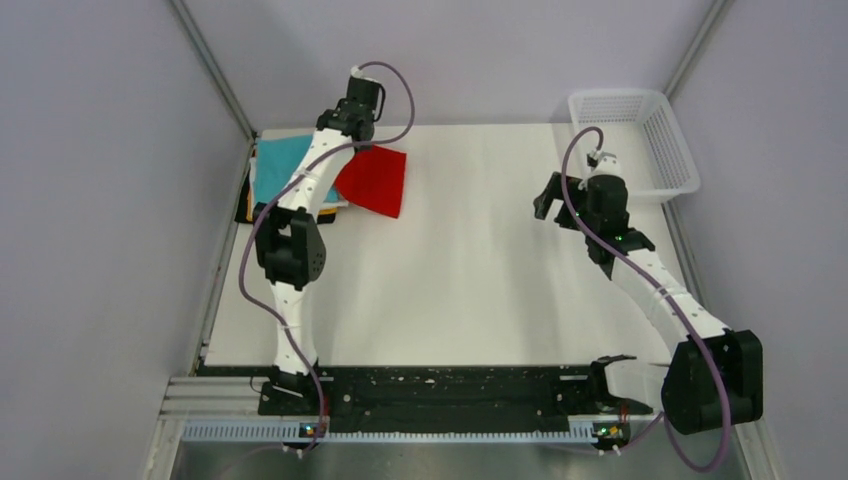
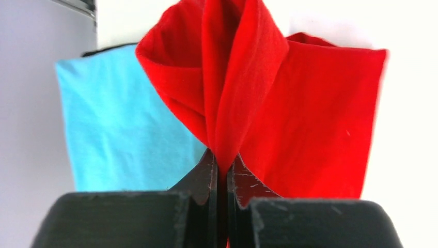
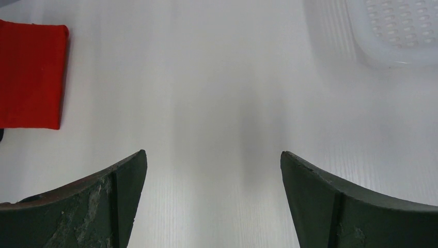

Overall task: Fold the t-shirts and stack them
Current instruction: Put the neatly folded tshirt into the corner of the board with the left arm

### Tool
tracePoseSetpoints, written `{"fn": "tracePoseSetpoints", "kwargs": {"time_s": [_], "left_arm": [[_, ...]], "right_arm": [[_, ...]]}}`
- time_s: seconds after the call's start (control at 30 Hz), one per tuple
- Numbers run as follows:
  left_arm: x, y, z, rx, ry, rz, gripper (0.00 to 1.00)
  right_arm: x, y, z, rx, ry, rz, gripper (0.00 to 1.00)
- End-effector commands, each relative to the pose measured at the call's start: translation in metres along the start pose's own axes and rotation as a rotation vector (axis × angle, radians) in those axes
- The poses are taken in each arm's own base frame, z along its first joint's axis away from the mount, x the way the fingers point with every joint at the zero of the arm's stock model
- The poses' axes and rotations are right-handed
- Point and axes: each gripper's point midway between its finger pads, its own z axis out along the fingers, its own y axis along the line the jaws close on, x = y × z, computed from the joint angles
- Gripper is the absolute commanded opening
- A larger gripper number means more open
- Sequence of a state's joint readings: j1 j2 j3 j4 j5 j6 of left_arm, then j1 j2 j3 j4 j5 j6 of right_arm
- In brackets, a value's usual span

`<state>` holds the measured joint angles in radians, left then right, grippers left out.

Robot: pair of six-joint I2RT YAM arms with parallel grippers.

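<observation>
The teal t-shirt's stack is to the left of my left gripper in the top view. My left gripper needs to lift next, swing over the teal t-shirt (image 1: 280, 167) (image 2: 119, 134) and go down to let go.
The red t-shirt (image 1: 373, 181) is held up at the table's back left, beside a stack topped by a teal t-shirt (image 1: 280, 167); orange and black edges show under the teal one. My left gripper (image 1: 352, 140) is shut on a pinched-up fold of the red t-shirt (image 2: 222, 103), with the teal t-shirt (image 2: 119, 134) to its left in the left wrist view. My right gripper (image 1: 552, 200) is open and empty above bare table at the right; its wrist view shows the red t-shirt (image 3: 31, 77) far to the left.
A white plastic mesh basket (image 1: 632, 140) stands at the back right corner and shows in the right wrist view (image 3: 397, 31). Grey walls close in the table on the left, back and right. The white table (image 1: 470, 290) lies between the arms.
</observation>
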<state>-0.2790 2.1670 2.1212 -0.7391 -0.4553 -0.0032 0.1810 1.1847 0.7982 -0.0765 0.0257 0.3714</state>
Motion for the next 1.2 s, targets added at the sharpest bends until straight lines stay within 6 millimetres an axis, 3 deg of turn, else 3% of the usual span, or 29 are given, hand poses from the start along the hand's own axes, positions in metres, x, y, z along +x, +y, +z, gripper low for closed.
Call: {"fn": "tracePoseSetpoints", "kwargs": {"time_s": [0.0,0.37,0.8,0.97,1.17], "left_arm": [[-0.051,0.033,-0.049,-0.058,-0.163,0.029,0.0],[-0.092,0.081,-0.101,-0.072,-0.288,-0.032,0.0],[-0.111,0.117,-0.126,-0.064,-0.35,-0.091,0.0],[-0.096,0.137,-0.111,-0.095,-0.313,-0.115,0.0],[-0.059,0.158,-0.054,-0.077,-0.206,-0.124,0.0]], "right_arm": [[-0.004,-0.001,0.001,0.009,-0.019,-0.022,0.99],[-0.003,-0.005,0.001,0.034,-0.021,-0.027,0.99],[0.001,-0.008,0.006,0.048,-0.011,-0.019,0.99],[0.002,-0.011,0.007,0.059,-0.008,-0.018,0.99],[0.007,-0.014,0.011,0.078,0.018,-0.019,0.99]]}}
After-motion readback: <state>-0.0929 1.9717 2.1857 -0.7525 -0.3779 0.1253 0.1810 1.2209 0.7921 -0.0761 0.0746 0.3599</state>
